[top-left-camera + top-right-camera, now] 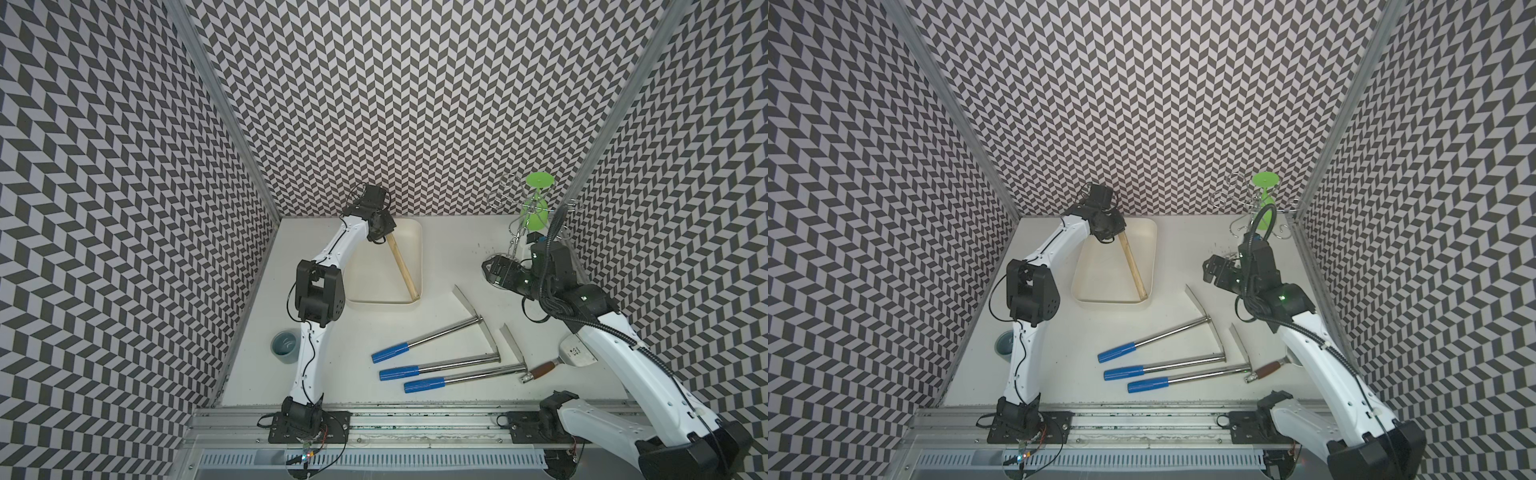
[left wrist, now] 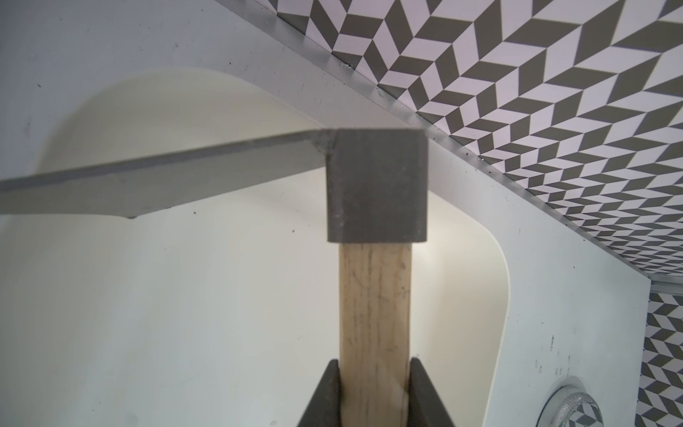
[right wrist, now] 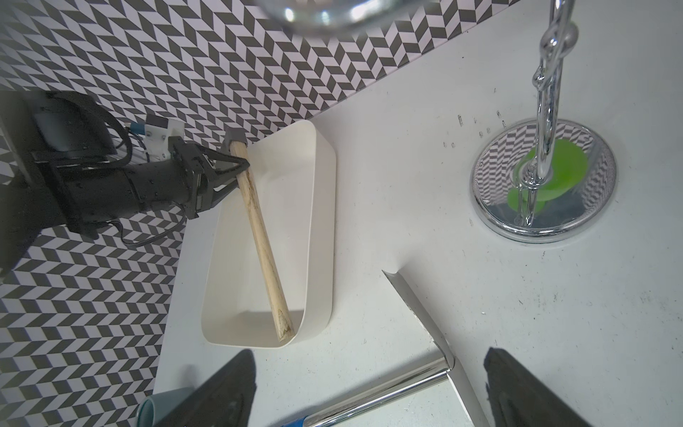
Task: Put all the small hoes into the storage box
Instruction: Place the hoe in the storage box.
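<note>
My left gripper holds the hoe's handle while the hoe's head still hangs above the storage box. Next, it will move down toward the far part of the storage box's bottom and release the handle there.
The small hoe [image 1: 401,264] [image 1: 1133,266] has a pale wooden handle and a grey metal head [image 2: 377,185] with a flat blade. My left gripper [image 1: 383,236] [image 1: 1115,237] [image 2: 375,364] is shut on the handle just below the head. The handle slants down into the storage box [image 1: 419,257] [image 1: 1100,274], a cream-white tub at the back of the table. Its free end rests in the box's near right corner [image 3: 284,332]. My right gripper [image 1: 492,270] [image 1: 1210,270] [image 3: 373,384] hangs open and empty to the right of the box, above the table.
Three blue-handled steel hoes [image 1: 428,338] lie side by side on the near table. A brown-handled spatula [image 1: 544,369] lies to their right. A blue cup [image 1: 286,345] stands by the left arm. A chrome rack with a green piece [image 1: 536,208] stands at the back right.
</note>
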Robot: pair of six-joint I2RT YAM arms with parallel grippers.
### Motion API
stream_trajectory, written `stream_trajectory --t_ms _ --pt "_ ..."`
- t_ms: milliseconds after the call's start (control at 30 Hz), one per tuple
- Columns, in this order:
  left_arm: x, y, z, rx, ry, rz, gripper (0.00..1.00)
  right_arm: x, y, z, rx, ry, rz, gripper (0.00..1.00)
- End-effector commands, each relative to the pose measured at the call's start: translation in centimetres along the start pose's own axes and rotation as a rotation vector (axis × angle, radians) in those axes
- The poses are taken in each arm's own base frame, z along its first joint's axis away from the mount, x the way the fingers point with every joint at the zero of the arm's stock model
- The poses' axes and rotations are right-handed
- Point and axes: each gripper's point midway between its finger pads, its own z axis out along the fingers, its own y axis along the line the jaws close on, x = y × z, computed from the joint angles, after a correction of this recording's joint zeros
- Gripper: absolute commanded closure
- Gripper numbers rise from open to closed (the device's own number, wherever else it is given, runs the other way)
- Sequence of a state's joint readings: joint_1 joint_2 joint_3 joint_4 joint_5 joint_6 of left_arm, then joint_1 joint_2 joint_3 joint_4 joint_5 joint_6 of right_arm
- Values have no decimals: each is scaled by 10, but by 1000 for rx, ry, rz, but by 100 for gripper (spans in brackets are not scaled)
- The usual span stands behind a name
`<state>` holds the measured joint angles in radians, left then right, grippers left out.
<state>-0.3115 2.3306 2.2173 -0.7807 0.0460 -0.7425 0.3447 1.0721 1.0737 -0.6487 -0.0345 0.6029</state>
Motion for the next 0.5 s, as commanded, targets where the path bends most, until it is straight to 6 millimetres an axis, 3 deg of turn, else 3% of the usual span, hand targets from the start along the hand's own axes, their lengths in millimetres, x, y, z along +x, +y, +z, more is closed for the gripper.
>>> stream_trajectory --t_ms 0,467 --pt "-19 -14 -8 41 -59 -10 100 -7 8 -3 -33 -40 -11 3" --pt "-24 8 6 -25 -47 26 100 -6 6 -2 -28 -38 -19 3"
